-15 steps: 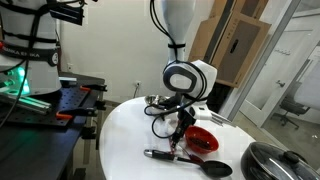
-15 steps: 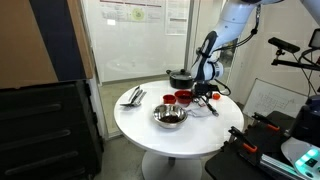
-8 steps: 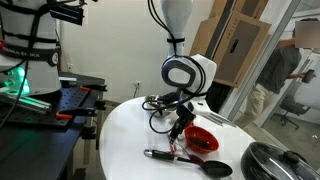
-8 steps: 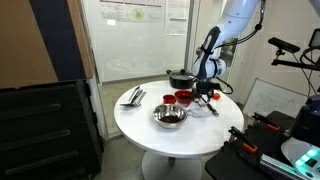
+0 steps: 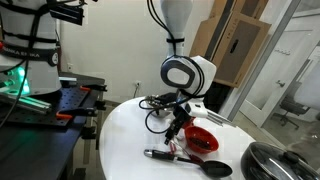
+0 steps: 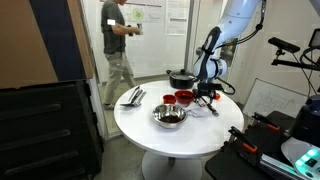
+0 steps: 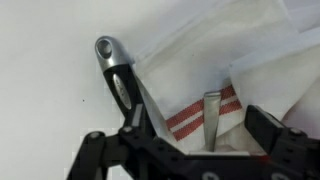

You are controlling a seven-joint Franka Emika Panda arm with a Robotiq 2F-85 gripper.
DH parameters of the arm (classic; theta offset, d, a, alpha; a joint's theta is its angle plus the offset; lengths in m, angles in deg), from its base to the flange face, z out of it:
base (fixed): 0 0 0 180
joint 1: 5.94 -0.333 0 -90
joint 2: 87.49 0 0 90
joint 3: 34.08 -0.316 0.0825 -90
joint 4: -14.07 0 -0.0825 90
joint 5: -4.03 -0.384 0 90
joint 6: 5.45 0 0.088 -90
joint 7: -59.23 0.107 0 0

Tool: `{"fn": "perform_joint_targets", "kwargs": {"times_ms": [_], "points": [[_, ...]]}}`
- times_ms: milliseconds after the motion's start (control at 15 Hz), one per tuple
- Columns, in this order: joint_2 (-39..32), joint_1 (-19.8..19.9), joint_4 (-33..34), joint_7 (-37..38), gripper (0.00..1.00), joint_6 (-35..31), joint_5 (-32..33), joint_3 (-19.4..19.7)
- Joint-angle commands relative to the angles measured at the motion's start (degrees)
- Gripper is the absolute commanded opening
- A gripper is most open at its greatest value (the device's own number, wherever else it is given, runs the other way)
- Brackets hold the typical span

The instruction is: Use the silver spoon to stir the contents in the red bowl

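Note:
To close on the flat grey handle of the silver spoon, my gripper will lower a short way first, since the handle already lies between my open fingertips.
In the wrist view my gripper is open, hanging over a white cloth with red stripes. The flat grey handle of the silver spoon lies on that cloth between the two jaws, touching neither. In an exterior view the gripper points down just beside the red bowl, where a dark patch of contents shows. From the far side of the table, the gripper stands to the right of the red bowl.
A black utensil handle with a silver end lies left of the cloth. A black serving spoon lies in front of the bowl, with a lidded pot at the table edge. A steel bowl, a red cup and a black pot share the round table. A person walks behind it.
The gripper has stayed open and almost still over the cloth. A person has walked into the background of an exterior view.

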Motion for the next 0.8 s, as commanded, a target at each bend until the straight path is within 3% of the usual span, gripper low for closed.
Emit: {"fn": "perform_joint_targets", "kwargs": {"times_ms": [0,600,733], "points": [[0.25,-0.77,-0.01,0.24,0.99,0.72,-0.80,0.60],[-1.55,-1.24,1.50,1.15,0.97,0.37,-0.74,1.24],[-2.26,-1.60,2.06,1.45,0.91,0.60,-0.60,1.57]]}}
